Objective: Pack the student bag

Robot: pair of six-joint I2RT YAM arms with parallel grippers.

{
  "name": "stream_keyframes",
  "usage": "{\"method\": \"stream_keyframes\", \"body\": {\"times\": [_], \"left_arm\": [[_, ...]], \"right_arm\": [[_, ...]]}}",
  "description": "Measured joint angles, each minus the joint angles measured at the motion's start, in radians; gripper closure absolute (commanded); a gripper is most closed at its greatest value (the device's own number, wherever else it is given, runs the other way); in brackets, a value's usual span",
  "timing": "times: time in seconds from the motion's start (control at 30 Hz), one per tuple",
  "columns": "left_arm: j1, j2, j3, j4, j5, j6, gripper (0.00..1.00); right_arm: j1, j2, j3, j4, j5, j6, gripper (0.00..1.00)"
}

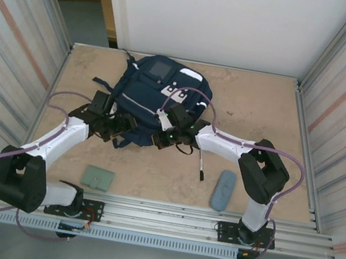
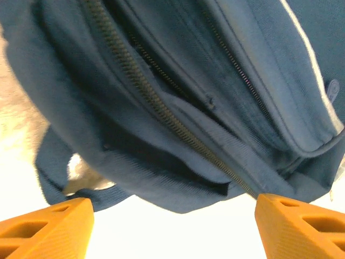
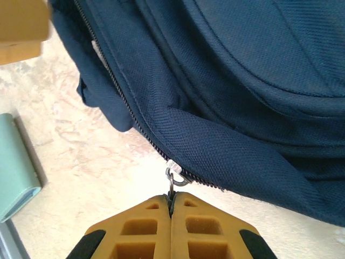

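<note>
I will next pull the zipper pull [image 3: 171, 181] along the hem to the bag's pen-side end with my right gripper and let go of the pull, because the teeth go on past the slider.
The student bag [image 1: 156, 90], navy with white patches, lies at the middle back of the table. My left gripper [image 1: 121, 128] is at the bag's near left edge. In the left wrist view its orange fingers [image 2: 48, 229] stand wide open just short of the bag's lower hem [image 2: 178, 178], with nothing between them. A zipper [image 2: 161, 110] runs diagonally above them. My right gripper [image 1: 162, 138] is at the bag's near edge, shut on the metal zipper pull [image 3: 171, 181] of the bag [image 3: 242, 81]. The slider sits at the hem of the fabric.
A white pen [image 1: 201, 164] and a grey-blue pencil case [image 1: 222, 190] lie near the front right. A green wallet [image 1: 98, 177] lies at the front left, its edge also in the right wrist view [image 3: 13, 167]. Striped walls flank the table.
</note>
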Motion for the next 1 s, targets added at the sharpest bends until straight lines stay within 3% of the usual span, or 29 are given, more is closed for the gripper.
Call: {"method": "stream_keyframes", "body": {"times": [0.13, 0.17, 0.23, 0.3, 0.33, 0.5, 0.63, 0.87, 1.0], "left_arm": [[-0.018, 0.039, -0.001, 0.074, -0.035, -0.056, 0.27], [-0.025, 0.055, -0.001, 0.084, -0.055, -0.071, 0.34], [-0.034, 0.092, -0.001, 0.096, -0.089, -0.094, 0.59], [-0.037, 0.137, 0.000, 0.103, -0.113, -0.107, 0.93], [-0.036, 0.154, 0.003, 0.103, -0.118, -0.105, 1.00], [-0.032, 0.193, 0.069, 0.023, -0.125, -0.047, 1.00], [0.007, 0.190, 0.078, 0.005, -0.063, -0.005, 1.00], [0.083, 0.189, 0.072, 0.008, 0.063, 0.048, 1.00], [0.087, 0.189, 0.072, 0.002, 0.131, 0.084, 1.00]], "right_arm": [[0.027, 0.013, 0.000, 0.017, -0.029, 0.001, 1.00], [0.035, 0.016, 0.000, 0.018, -0.031, 0.001, 1.00], [0.049, 0.016, 0.000, 0.018, -0.031, 0.001, 1.00], [0.056, 0.016, 0.000, 0.017, -0.027, 0.000, 1.00], [0.056, 0.016, 0.000, 0.014, -0.024, 0.000, 1.00], [0.044, 0.015, -0.018, 0.008, 0.040, -0.037, 1.00], [-0.001, 0.011, -0.067, 0.005, 0.120, -0.086, 1.00], [-0.210, -0.010, -0.144, 0.005, 0.230, -0.080, 1.00], [-0.298, -0.006, -0.139, 0.029, 0.230, -0.065, 1.00]]}}
